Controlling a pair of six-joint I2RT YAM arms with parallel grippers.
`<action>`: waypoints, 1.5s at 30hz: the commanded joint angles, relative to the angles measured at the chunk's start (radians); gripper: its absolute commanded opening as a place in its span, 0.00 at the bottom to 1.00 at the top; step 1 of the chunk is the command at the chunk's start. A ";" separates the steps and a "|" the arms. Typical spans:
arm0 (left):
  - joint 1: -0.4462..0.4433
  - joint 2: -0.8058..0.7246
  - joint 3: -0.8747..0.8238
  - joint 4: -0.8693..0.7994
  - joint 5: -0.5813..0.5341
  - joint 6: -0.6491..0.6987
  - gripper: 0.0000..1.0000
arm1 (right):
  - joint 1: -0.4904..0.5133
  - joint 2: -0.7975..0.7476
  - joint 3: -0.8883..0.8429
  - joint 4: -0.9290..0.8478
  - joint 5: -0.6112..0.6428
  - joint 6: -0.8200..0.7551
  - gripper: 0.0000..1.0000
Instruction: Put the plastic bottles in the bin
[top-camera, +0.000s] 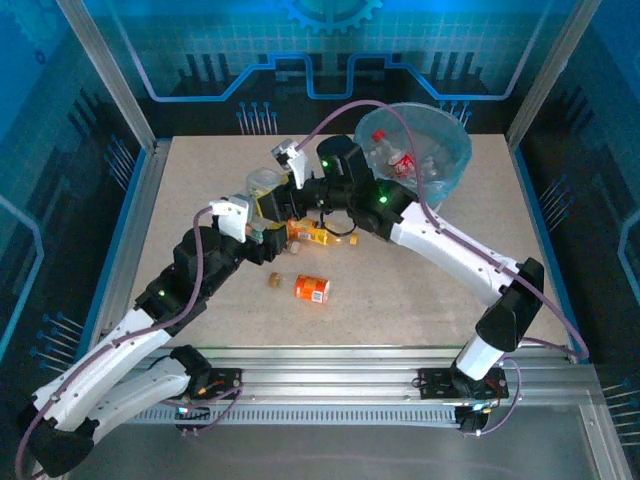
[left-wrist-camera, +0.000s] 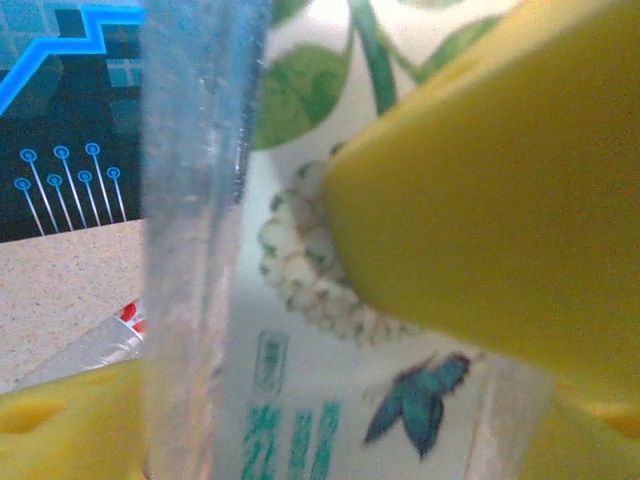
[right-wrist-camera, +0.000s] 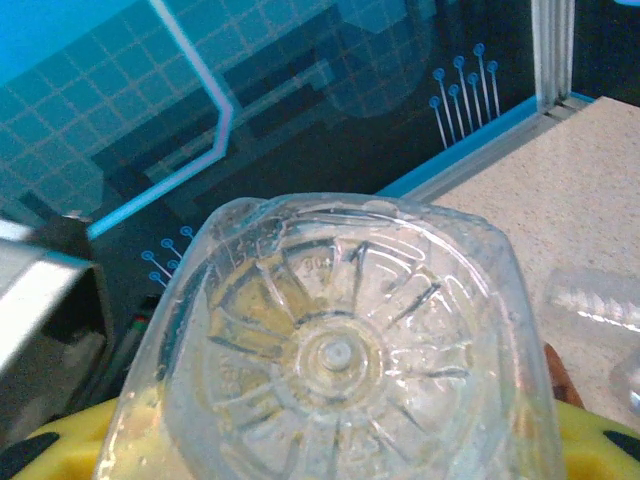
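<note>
My right gripper is holding the clear bottle and should next swing outward across the table, over the bin's opening (top-camera: 420, 150), and release the bottle, because bottles already show inside the bin's opening.
A clear plastic bottle (top-camera: 262, 183) with a white leaf-and-butterfly label (left-wrist-camera: 330, 400) hangs above the table's left middle, caught between both arms. My left gripper (top-camera: 260, 213) (left-wrist-camera: 330, 430) is letting go of its labelled body, with yellow fingers (left-wrist-camera: 60, 425) at both sides. My right gripper (top-camera: 284, 183) (right-wrist-camera: 330, 455) grips the same bottle, whose ribbed base (right-wrist-camera: 335, 355) faces its camera. One of its yellow fingers (left-wrist-camera: 500, 210) lies across the label. The grey metal bin, lined with a clear blue plastic bag, stands at the back right, holding a red-labelled bottle (top-camera: 400, 160).
An orange-labelled bottle (top-camera: 312, 289) lies on the table in front of the grippers. Another orange one (top-camera: 310, 232) sits in the open nearer the table's front edge, with a small brown cap (top-camera: 272, 280). A crushed clear bottle (right-wrist-camera: 595, 300) lies on the table. Aluminium posts frame the table edges.
</note>
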 joint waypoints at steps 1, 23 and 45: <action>-0.008 -0.009 0.010 0.049 0.002 -0.005 0.94 | -0.044 -0.057 0.058 -0.063 0.051 -0.043 0.40; -0.008 0.003 0.054 -0.044 -0.006 -0.047 0.96 | -0.363 0.049 0.296 -0.301 1.113 -0.548 0.36; -0.009 -0.055 0.030 -0.098 -0.017 -0.058 0.96 | -0.338 0.297 0.463 -0.354 1.226 -0.534 0.47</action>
